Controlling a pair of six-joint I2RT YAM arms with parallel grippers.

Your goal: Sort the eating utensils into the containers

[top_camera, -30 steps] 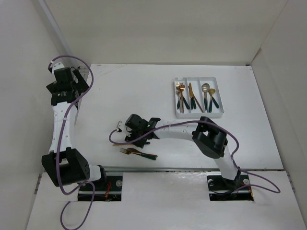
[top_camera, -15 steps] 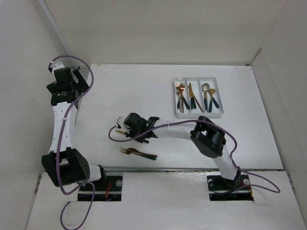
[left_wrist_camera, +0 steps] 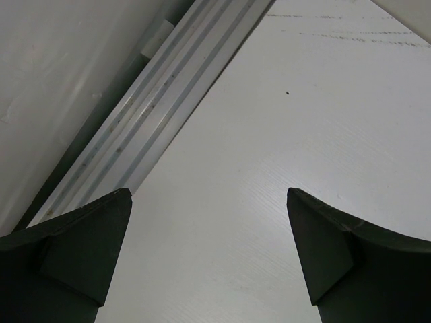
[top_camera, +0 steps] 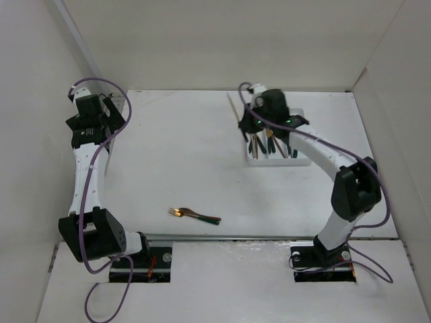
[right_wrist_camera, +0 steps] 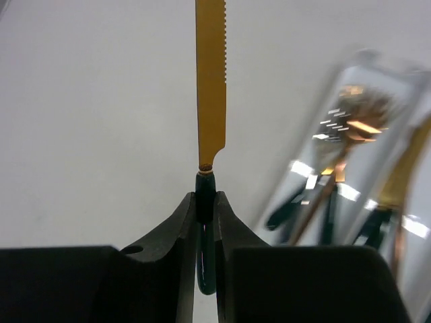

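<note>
Other gold blades lie in the tray's middle section (top_camera: pixel 273 145). I will carry the knife (top_camera: pixel 233 105) to the right in the wrist view, lower my right gripper there and release.
My right gripper (top_camera: pixel 246 123) is shut on the dark handle of a gold-bladed knife (top_camera: pixel 233 105) and holds it at the far-left corner of the white tray (top_camera: pixel 306 160). In the right wrist view the serrated blade (right_wrist_camera: pixel 210 81) points straight away from the shut gripper (right_wrist_camera: pixel 206 202), and the tray (right_wrist_camera: pixel 357 74) is blurred at right, with forks and other utensils (right_wrist_camera: pixel 337 148) in it. A gold fork with a dark handle (top_camera: pixel 194 214) lies on the table near the front edge. My left gripper (top_camera: pixel 101 111) is open and empty at the far left (left_wrist_camera: pixel 207 195).
A metal rail (left_wrist_camera: pixel 155 114) runs along the left wall beside my left gripper. White walls enclose the table on three sides. My right arm (top_camera: pixel 316 151) stretches across the tray and hides the back and right part of it in the top view.
My right gripper has lifted the knife from the table's front-left part, near the fork, and swung it toward the back and somewhat right, to the tray's corner. The left arm has not moved.
</note>
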